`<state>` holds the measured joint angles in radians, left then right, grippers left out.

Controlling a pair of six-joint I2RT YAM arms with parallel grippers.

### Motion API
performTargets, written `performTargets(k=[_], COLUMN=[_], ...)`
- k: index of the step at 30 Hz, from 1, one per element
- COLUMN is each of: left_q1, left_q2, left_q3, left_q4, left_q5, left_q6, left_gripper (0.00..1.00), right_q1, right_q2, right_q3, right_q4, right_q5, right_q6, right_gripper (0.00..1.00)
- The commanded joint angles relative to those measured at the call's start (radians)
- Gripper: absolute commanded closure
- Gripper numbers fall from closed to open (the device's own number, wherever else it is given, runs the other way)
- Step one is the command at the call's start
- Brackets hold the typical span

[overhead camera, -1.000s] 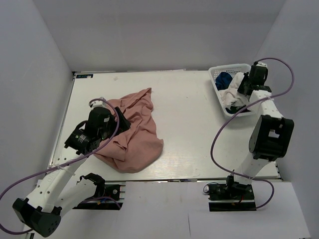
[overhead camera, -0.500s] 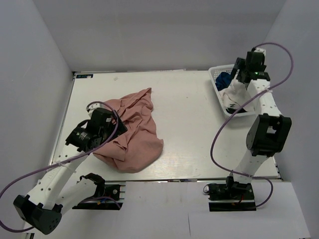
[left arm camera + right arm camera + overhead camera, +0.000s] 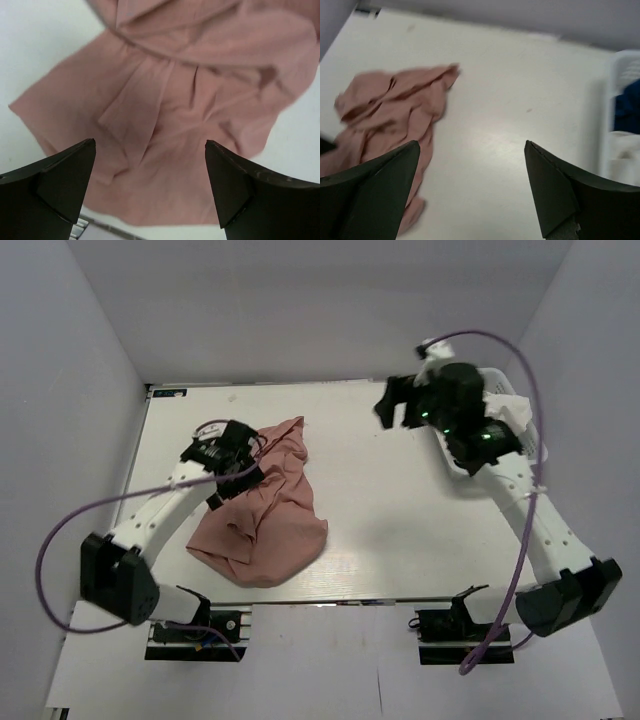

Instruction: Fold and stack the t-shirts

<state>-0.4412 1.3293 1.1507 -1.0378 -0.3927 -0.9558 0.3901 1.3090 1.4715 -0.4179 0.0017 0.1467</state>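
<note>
The pink t-shirt's bunched far folds lie below and outward of my open left gripper, so my left gripper moves outward and lower onto them next.
A dusty-pink t-shirt (image 3: 270, 515) lies crumpled on the left half of the white table (image 3: 380, 510). My left gripper (image 3: 238, 462) hovers over its far left part, open and holding nothing. In the left wrist view the pink cloth (image 3: 190, 110) fills the space beyond the open gripper (image 3: 150, 144). My right gripper (image 3: 398, 405) hangs open above the table's far right, just left of the basket. The right wrist view shows bare table between its open fingers (image 3: 472, 145), the pink t-shirt (image 3: 395, 110) at left, and a blue t-shirt (image 3: 626, 112) and a white t-shirt (image 3: 626, 150) in the basket.
The white mesh basket (image 3: 609, 100) stands at the table's far right corner, largely hidden behind the right arm in the top view. Grey walls enclose the table on three sides. A purple cable loops from each arm.
The right gripper opened, left the basket and swung left over the table with nothing in it. The left arm reached toward the far side of the pink t-shirt.
</note>
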Motion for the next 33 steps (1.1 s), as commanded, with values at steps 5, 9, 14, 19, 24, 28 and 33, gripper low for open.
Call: performTargets(k=[5,9,14,19,24,28,33], left_q1=[0.125,0.197,0.243,0.276,0.297,0.306,0.315], left_q2=[0.189,0.237,0.307,0.375,0.373,0.335,0.24], left_q3=[0.127,0.101,0.101,0.078,0.058,0.101,0.187], left_q4=[0.069,0.212,0.324,0.384,0.409,0.409,0.375], left_q5=[-0.107,-0.028,0.009,0.063,0.083,0.094,0.069], left_q6=[0.064,0.144,0.213,0.235,0.235,0.261,0.325], left_gripper=[0.0,0.0,0.0,0.03,0.64,1.0,1.0], right_q1=[0.26,0.348,0.449,0.498,0.529,0.549,0.527], right_q2=[0.096,0.122,0.188,0.295,0.343,0.407,0.34], right_q3=[-0.21,-0.312,-0.375,-0.362,-0.381,-0.358,-0.297], right_q4=[-0.062,0.004,0.054,0.054,0.114,0.123,0.097], right_q5=[-0.127,-0.207,-0.189,-0.186,-0.218,-0.292,-0.113], right_q6=[0.017,0.033,0.034,0.024,0.05,0.045,0.063], right_gripper=[0.1,0.1,0.1,0.1,0.16,0.59,1.0])
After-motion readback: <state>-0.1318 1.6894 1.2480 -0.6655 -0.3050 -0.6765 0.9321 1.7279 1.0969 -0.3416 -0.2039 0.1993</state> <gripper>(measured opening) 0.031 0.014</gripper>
